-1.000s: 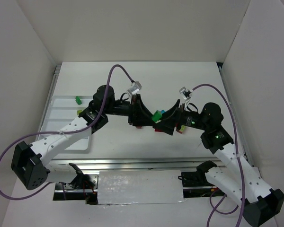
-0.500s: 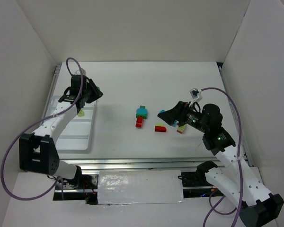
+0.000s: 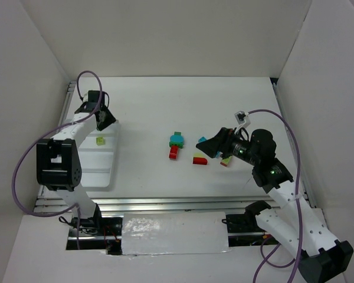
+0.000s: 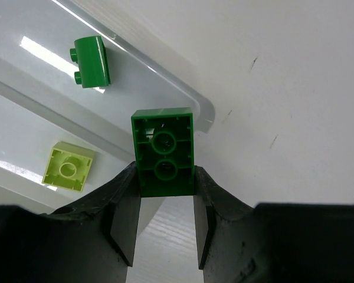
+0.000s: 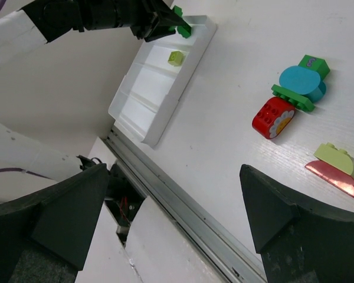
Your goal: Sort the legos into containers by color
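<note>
Next, my left gripper lowers slightly toward the dark green brick in the tray's farthest section, inside the tray's corner, then releases the held brick.
My left gripper is shut on a dark green brick and holds it above the far right corner of the white tray. In the top view this gripper is at the tray's far end. A second dark green brick lies in the farthest compartment. A lime brick lies in the one beside it. My right gripper is open and empty, and hangs just right of the loose bricks. These are a teal and green stack, a red brick and a lime-on-red piece.
Another small lime and red brick lies under my right wrist. The right wrist view shows the teal oval piece, the red brick and the tray. A metal rail runs along the table's near edge. White walls stand on three sides.
My left arm has swung from the middle pile to the tray's far end with the dark green brick in its jaws. My right gripper has drawn back a little from the pile.
</note>
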Controlling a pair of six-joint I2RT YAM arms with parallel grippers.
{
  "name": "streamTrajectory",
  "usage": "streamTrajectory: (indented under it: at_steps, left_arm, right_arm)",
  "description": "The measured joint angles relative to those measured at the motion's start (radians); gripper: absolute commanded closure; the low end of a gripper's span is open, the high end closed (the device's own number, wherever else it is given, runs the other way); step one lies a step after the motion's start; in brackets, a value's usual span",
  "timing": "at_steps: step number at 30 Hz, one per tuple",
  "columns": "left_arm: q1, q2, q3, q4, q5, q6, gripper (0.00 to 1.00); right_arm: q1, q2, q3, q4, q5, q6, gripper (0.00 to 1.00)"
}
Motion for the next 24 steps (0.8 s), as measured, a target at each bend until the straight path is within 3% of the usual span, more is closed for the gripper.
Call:
streamTrajectory:
  at_steps: [4, 7, 10, 13, 14, 24]
  left_arm:
    - [0.006, 0.034, 0.015, -0.003, -0.006, 0.001, 0.89]
    - [0.022, 0.064, 0.021, -0.002, -0.006, 0.001, 0.76]
    - [0.039, 0.079, 0.021, -0.011, -0.006, 0.001, 0.56]
    - [0.049, 0.078, 0.021, -0.012, -0.007, 0.001, 0.04]
    - [0.049, 0.078, 0.021, -0.013, -0.007, -0.002, 0.00]
    - [0.048, -0.028, 0.010, -0.017, 0.047, 0.001, 0.01]
  right_arm:
    - [0.000, 0.012, 0.000, -0.003, -0.009, -0.003, 0.00]
    - [0.000, 0.018, 0.000, -0.004, -0.012, -0.004, 0.00]
    - [0.000, 0.021, 0.000, -0.003, -0.016, -0.004, 0.00]
    - [0.000, 0.028, 0.000, -0.003, -0.021, -0.004, 0.00]
    - [0.000, 0.031, 0.000, -0.003, -0.025, -0.004, 0.00]
    - [0.000, 0.064, -0.004, -0.001, -0.019, -0.002, 0.00]
